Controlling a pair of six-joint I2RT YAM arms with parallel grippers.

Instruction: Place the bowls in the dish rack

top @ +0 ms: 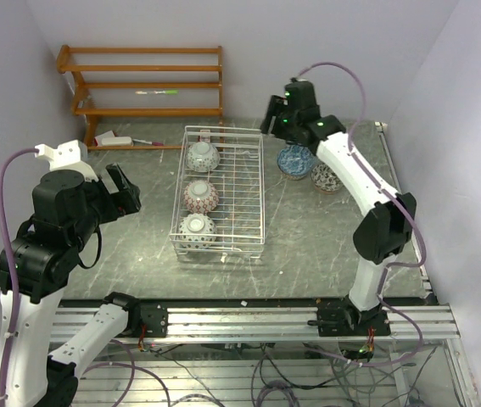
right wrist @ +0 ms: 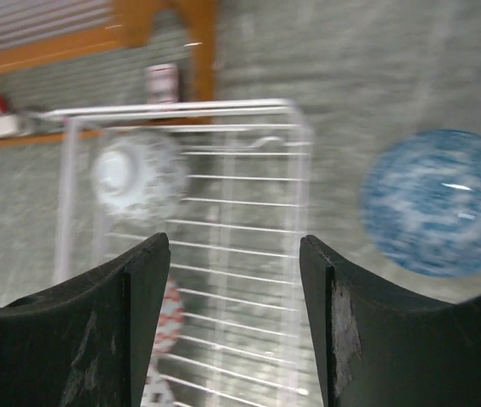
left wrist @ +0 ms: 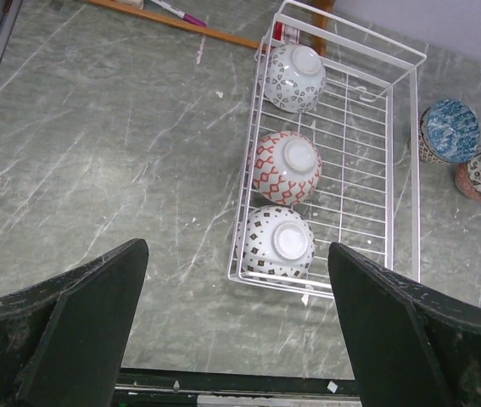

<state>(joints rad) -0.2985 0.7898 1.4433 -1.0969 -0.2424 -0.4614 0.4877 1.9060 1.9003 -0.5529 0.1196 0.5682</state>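
My right gripper crosses over and descends onto the bowl's rack-side rim next. The second patterned bowl stands upright below it, to its right in the top view.
The white wire dish rack stands mid-table. Three bowls lie upside down in a row along its left side: a grey-white one at the far end, a red-patterned one in the middle and a dotted one nearest. Upright on the table right of the rack are a blue bowl and a second patterned bowl. My right gripper hangs open and empty above the rack's far right corner, with the blue bowl to its right. My left gripper is open and empty, left of the rack.
An orange slatted wooden shelf stands against the back wall, with a marker on its lower shelf and small items on the table beneath. Walls close in on the left and right. A metal rail runs along the near table edge.
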